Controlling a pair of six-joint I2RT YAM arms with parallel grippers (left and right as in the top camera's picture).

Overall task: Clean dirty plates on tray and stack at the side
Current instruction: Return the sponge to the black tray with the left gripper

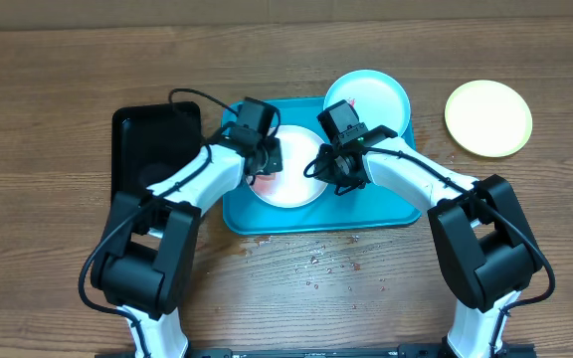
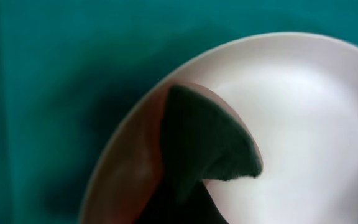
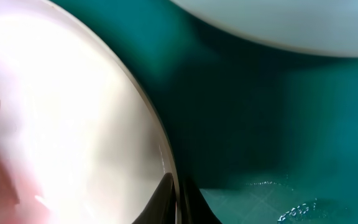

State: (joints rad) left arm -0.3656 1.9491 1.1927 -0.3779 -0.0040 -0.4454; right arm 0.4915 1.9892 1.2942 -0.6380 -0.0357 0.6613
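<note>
I need to move my left gripper up, to the left in the overhead view and down into the black tray (image 1: 157, 149) next, and release the sponge where the black tray's bottom is clear.
The plain white plate (image 1: 291, 171) lies on the turquoise tray (image 1: 386, 214). My left gripper (image 1: 265, 164) is at its left edge, shut on a dark green sponge (image 2: 204, 137) that presses on the plate (image 2: 303, 124) beside a red smear (image 2: 126, 171). My right gripper (image 1: 334, 171) is shut on the plate's right rim (image 3: 178, 202). The light blue plate (image 1: 371, 94) rests on the tray's far right corner and shows in the right wrist view (image 3: 278, 25). The yellow-green plate (image 1: 487, 117) lies on the table to the right.
A black tray (image 1: 157, 149) stands left of the turquoise tray. Water drops (image 1: 318, 262) lie on the wooden table in front of the tray, and more wet the tray floor (image 3: 291, 211).
</note>
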